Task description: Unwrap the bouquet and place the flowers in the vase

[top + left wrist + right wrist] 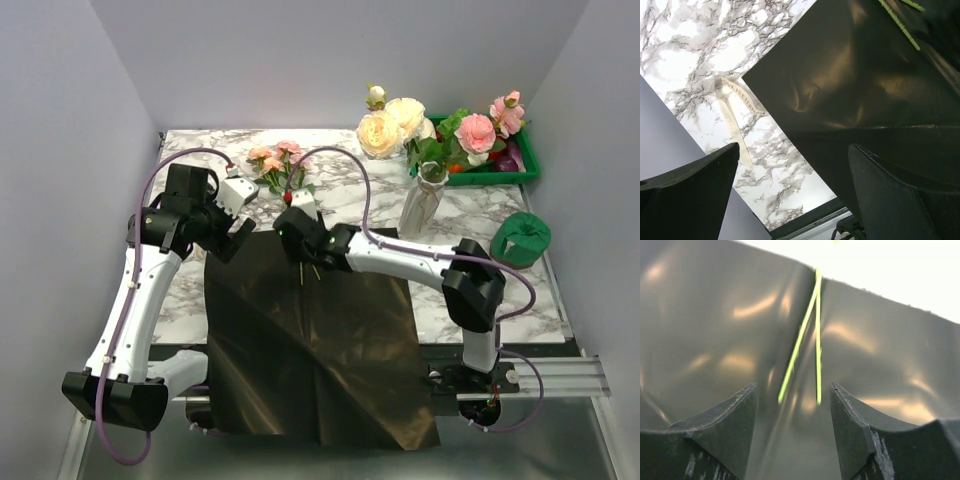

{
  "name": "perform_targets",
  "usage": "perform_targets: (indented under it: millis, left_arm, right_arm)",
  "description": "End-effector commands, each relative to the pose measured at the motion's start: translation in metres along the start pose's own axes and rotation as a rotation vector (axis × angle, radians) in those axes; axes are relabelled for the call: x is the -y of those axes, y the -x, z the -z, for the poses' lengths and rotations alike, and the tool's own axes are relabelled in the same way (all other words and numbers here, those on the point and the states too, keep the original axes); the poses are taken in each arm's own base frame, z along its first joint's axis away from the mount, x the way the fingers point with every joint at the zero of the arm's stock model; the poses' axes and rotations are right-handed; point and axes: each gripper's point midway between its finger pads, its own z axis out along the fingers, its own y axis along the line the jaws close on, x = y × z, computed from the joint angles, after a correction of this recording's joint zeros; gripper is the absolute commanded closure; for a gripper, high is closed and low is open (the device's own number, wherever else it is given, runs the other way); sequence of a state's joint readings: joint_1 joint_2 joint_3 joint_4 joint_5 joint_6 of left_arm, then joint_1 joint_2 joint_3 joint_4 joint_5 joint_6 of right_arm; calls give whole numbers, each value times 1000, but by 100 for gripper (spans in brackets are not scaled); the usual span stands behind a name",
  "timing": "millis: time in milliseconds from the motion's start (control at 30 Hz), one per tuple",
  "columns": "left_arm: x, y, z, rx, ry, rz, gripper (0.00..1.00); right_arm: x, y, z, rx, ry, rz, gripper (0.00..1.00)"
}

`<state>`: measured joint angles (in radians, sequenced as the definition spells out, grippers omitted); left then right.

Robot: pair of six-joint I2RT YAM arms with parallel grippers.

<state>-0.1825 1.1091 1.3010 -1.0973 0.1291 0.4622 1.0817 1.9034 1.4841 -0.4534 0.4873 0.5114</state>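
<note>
My right gripper moves outward and down to the stems' crossing at the wrapper's far edge (818, 278) next, where both lie together.
The bouquet's black wrapper (310, 340) lies spread flat over the table's near half. Small pink and peach flowers (277, 160) lie behind it, their thin green stems (304, 270) reaching onto the paper. The white vase (423, 203) stands at the back right and holds large cream and pink blooms (392, 125). My right gripper (300, 248) hovers open over the stems; the two stem ends (818, 399) lie just ahead of its fingertips (747, 392), ungripped. My left gripper (236, 238) is wide open over the wrapper's far left corner (850, 85), with the cream ribbon (732, 107) loose on the marble beside it.
A green crate (525, 172) of plastic vegetables sits at the back right behind the vase. A dark green crinkled round object (521, 238) rests near the right wall. Grey walls close in the table on the left, back and right.
</note>
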Motion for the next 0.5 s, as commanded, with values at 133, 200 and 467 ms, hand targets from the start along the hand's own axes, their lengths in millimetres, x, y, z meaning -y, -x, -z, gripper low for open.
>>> perform_targets:
  millis: [133, 200, 467]
  left_arm:
    - [0, -1, -8, -7, -14, 14, 1]
    - [-1, -2, -9, -11, -11, 10, 1]
    - [-3, -3, -15, -16, -12, 8, 1]
  right_arm:
    - [25, 63, -64, -38, 42, -67, 38]
    - [24, 73, -81, -47, 46, -69, 39]
    - [29, 79, -122, -97, 45, -102, 42]
